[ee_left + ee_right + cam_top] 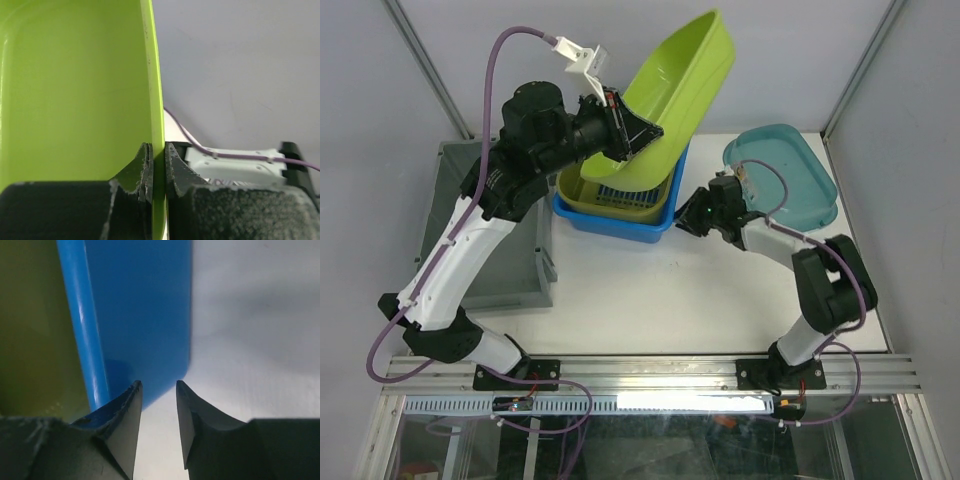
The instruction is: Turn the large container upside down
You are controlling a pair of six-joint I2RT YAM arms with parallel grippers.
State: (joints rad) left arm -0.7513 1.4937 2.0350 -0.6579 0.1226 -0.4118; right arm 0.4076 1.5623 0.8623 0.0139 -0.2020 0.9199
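Observation:
The lime-green container's open side faces sideways, so I should next turn my left gripper while lowering it back toward the bare tabletop before the teal container, and release.
The large lime-green container (685, 75) is lifted and tilted steeply, its open side facing left and toward the camera, above a blue bin (620, 228). My left gripper (638, 135) is shut on its lower rim. In the left wrist view the rim (159, 100) runs straight between the closed fingers of my left gripper (157, 146). My right gripper (682, 215) is open and empty, low by the blue bin's right corner. In the right wrist view the blue wall (140, 310) lies just beyond my right gripper (159, 384).
A yellow-green basket (582, 188) sits nested inside the blue bin. A teal container (800, 165) lies at the back right, behind the right arm. A grey bin (505, 262) stands at the left under the left arm. Frame posts rise at both back corners.

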